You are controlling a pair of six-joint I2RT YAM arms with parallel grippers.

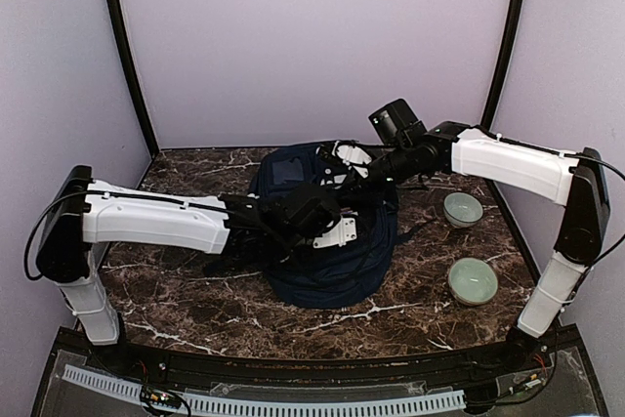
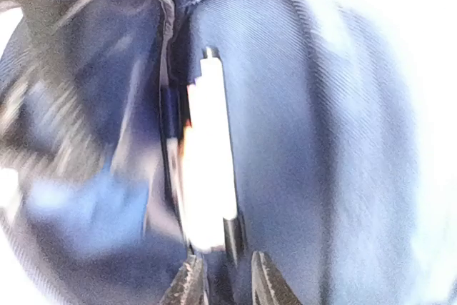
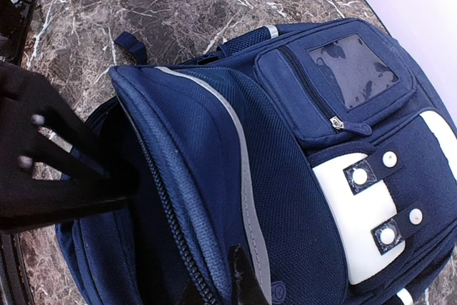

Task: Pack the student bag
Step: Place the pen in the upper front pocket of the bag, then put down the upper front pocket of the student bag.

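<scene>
The bag's upper front pocket [image 1: 367,216] [image 3: 151,237] is wide open below my right gripper on the base side. My right gripper will move down next, back over that opening, lay the held flap across, then let go of the flap's zipper edge.
The student bag [image 1: 332,251] is a navy backpack with a white buckled patch, lying in the middle of the marble table. My right gripper [image 3: 214,292] is shut on the zipper edge of the bag's front flap [image 3: 214,176] and holds the upper front pocket's opening apart. My left gripper [image 1: 317,210] reaches into that opening from the left; its black body also shows in the right wrist view [image 3: 43,169]. In the left wrist view the jaws [image 2: 225,282] stand slightly apart inside the bag [image 2: 321,141]. A white stick-like object with a dark end [image 2: 207,169] lies just beyond the tips, blurred.
Two pale green bowls stand to the right of the bag, one farther back [image 1: 463,208] and one nearer [image 1: 473,280]. Lilac walls close in the table on three sides. A dark strap [image 3: 131,45] trails from the bag onto the marble.
</scene>
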